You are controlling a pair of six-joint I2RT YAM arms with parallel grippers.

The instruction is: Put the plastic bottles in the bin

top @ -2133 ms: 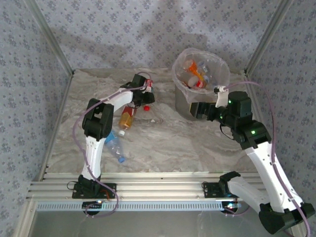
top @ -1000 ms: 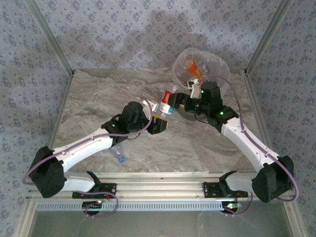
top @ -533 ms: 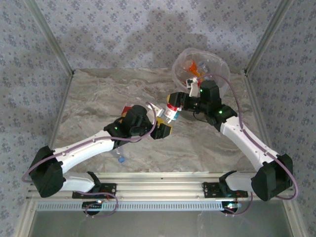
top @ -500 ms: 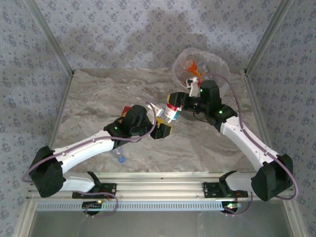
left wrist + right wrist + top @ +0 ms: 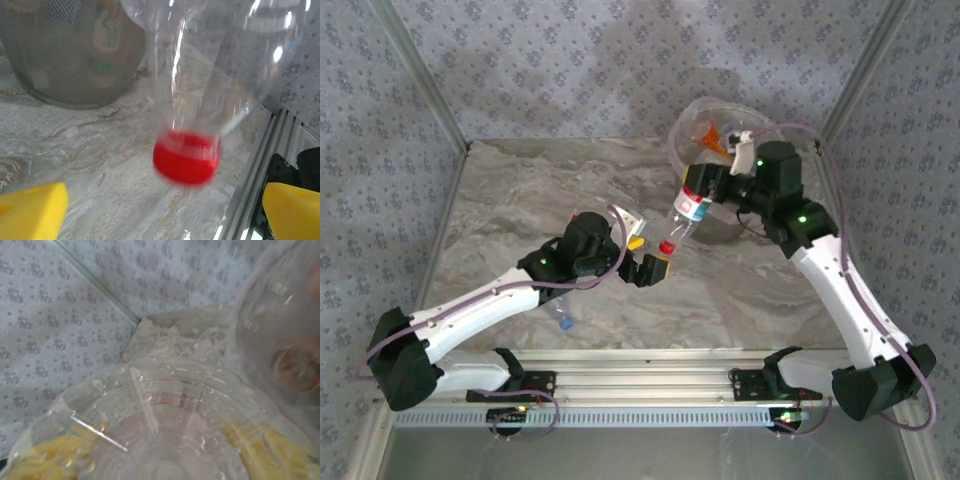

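Note:
The right gripper carries the cap-down bottle outward over the bin's opening (image 5: 723, 135) next and releases it, since the bottle still hangs in front of the bin.
A clear plastic bottle (image 5: 686, 212) with a blue-and-red label hangs cap-down in my right gripper (image 5: 708, 188), which is shut on its base end just in front of the bin (image 5: 740, 112). In the right wrist view the bottle's base (image 5: 165, 440) covers the jaws, and a yellow pad (image 5: 35, 460) shows through the plastic. My left gripper (image 5: 648, 264) stands open just below the red cap (image 5: 667, 246). In the left wrist view the blurred cap (image 5: 186, 159) hangs above the open left gripper (image 5: 162, 210), between its yellow fingertips (image 5: 30, 210). The bin's grey mesh wall (image 5: 70, 60) rises behind.
An orange-labelled bottle (image 5: 711, 137) lies inside the bin. A clear bottle with a blue cap (image 5: 561, 318) lies on the marble table (image 5: 520, 190), partly under my left arm. Something red (image 5: 636, 242) peeks out by the left wrist. Aluminium rails (image 5: 650, 365) run along the near edge.
My left gripper has let go of the bottle and stands open. The left arm has lifted the bottle up and the right gripper has taken it near the bin, so it now hangs cap-down.

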